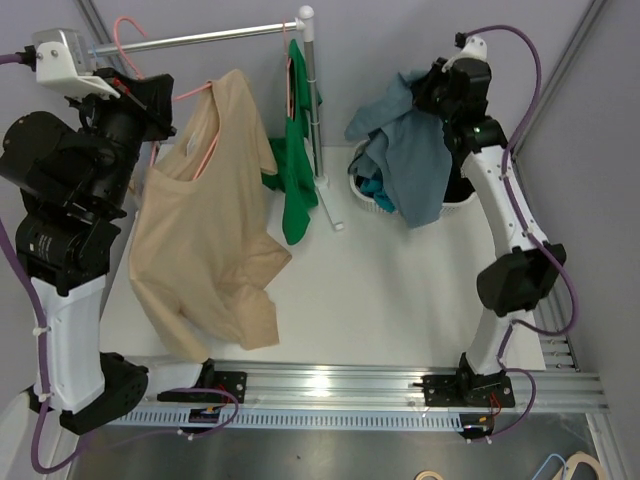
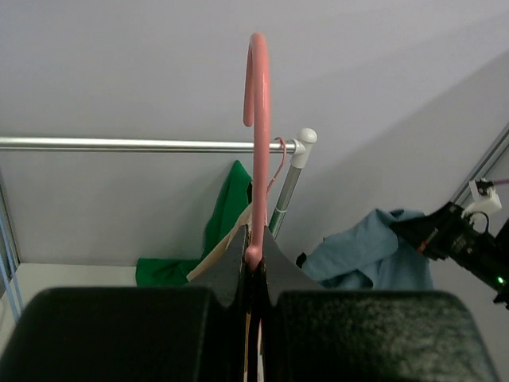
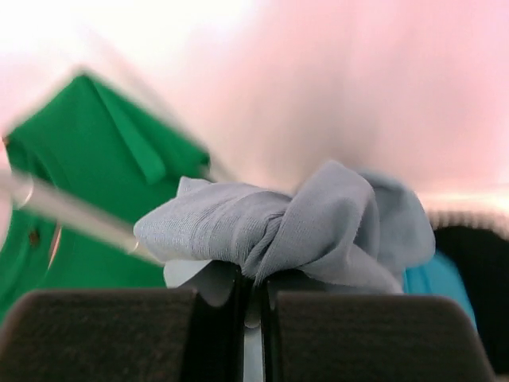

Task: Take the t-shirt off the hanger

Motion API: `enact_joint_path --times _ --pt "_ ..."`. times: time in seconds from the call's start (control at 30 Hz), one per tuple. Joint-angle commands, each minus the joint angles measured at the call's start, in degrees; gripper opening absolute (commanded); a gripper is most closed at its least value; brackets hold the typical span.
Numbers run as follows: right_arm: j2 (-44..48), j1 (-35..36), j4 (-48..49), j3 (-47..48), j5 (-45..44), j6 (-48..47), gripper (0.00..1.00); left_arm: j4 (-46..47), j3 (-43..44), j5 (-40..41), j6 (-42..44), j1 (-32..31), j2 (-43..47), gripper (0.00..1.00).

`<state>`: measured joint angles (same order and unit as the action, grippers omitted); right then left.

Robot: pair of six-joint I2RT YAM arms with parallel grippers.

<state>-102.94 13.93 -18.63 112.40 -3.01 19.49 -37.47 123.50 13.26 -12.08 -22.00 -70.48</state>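
Note:
The bunched blue-grey t-shirt (image 1: 415, 160) hangs above the basket, past its near rim; my right gripper should next lower into it to open.
A beige t-shirt (image 1: 205, 230) hangs on a pink hanger (image 1: 190, 93), its hem resting on the white table. My left gripper (image 1: 165, 105) is shut on the hanger's neck and holds it off the rail. In the left wrist view the hook (image 2: 256, 119) rises straight up from between my shut left gripper (image 2: 254, 259). My right gripper (image 1: 425, 90) is shut on a bunched blue-grey t-shirt (image 1: 415, 160) and holds it above the basket. The right wrist view shows that cloth (image 3: 318, 223) pinched in my right gripper (image 3: 253, 278).
A silver rail (image 1: 220, 37) on a white post stands at the back. A green t-shirt (image 1: 295, 170) hangs from it on another hanger. A white basket (image 1: 372, 200) with clothes sits at the back right. Metal frame rails run along the table's near edge.

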Motion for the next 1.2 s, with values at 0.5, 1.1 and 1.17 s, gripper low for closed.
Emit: enact_joint_path --times 0.5,1.1,1.17 --pt "-24.69 -6.03 -1.58 -6.78 7.58 8.19 0.00 0.12 -1.95 2.91 -0.67 -9.02 1.40 0.01" --pt "-16.33 -7.08 -12.04 14.95 1.51 1.78 0.88 1.61 4.73 25.59 5.65 -24.76 -6.43 0.01" --pt "-12.30 -6.47 -11.78 13.64 4.65 0.56 0.89 1.18 6.91 31.96 5.75 -26.07 -9.13 0.01"
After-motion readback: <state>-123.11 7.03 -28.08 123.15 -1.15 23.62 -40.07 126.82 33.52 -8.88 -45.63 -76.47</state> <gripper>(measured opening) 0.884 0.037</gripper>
